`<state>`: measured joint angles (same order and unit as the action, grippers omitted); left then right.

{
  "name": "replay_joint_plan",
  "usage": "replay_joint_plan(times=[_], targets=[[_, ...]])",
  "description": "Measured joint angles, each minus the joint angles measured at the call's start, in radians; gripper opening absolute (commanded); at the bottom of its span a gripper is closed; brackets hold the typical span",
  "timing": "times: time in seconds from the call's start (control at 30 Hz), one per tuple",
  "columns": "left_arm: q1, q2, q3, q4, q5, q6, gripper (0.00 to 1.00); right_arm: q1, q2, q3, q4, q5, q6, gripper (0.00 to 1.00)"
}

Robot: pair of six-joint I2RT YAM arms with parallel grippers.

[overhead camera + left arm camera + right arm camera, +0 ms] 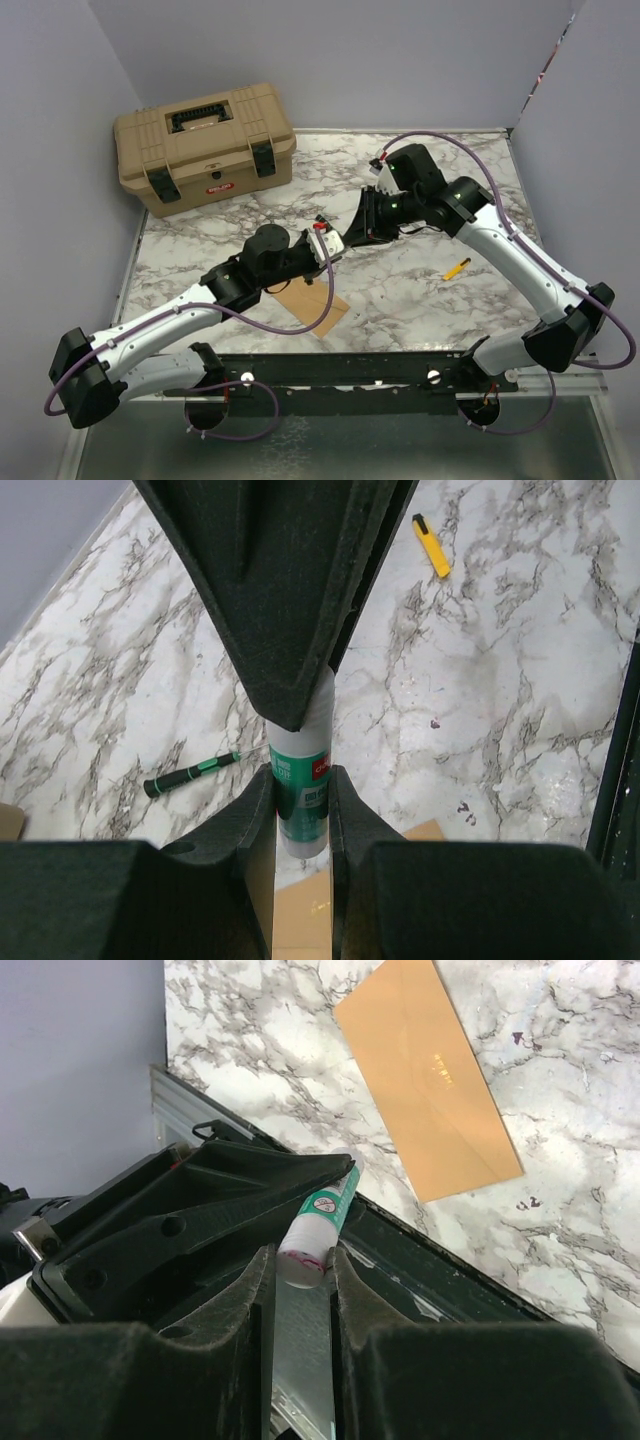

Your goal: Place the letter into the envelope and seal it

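I will next tilt my left gripper down, lower the glue stick (301,790) beside the green-handled screwdriver and release it, as the marble there is bare, clear of the envelope.
The envelope (318,302) lies flat on the marble table, partly under my left arm. In the right wrist view the envelope (430,1080) is kraft brown with its flap lying down. The letter is not in view. Both grippers meet above the table and hold one glue stick between them. My left gripper (326,244) is shut on the green-labelled body of the glue stick (301,790). My right gripper (356,234) is shut on the white end of the glue stick (318,1225). In the left wrist view, the envelope (300,920) shows below the fingers.
A tan toolbox (205,145) stands at the back left. A yellow cutter (456,268) lies on the right; it also shows in the left wrist view (432,546). A green-handled screwdriver (190,772) lies on the marble. A black rail (350,370) runs along the front edge.
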<state>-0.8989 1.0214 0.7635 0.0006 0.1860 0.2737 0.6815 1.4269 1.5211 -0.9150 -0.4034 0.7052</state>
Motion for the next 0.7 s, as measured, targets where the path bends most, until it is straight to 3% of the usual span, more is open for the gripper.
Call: replay_joint_plan(times=[0.2, 0.43, 0.7], targets=[[0.000, 0.005, 0.001, -0.023, 0.003, 0.069, 0.00, 0.000, 0.011, -0.019, 0.008, -0.012, -0.003, 0.01], [0.003, -0.001, 0.000, -0.093, 0.031, 0.237, 0.00, 0.000, 0.011, -0.092, 0.055, -0.065, 0.006, 0.00], [0.013, 0.055, 0.073, -0.214, 0.077, 0.289, 0.00, 0.002, 0.011, -0.145, 0.085, -0.077, 0.050, 0.00]])
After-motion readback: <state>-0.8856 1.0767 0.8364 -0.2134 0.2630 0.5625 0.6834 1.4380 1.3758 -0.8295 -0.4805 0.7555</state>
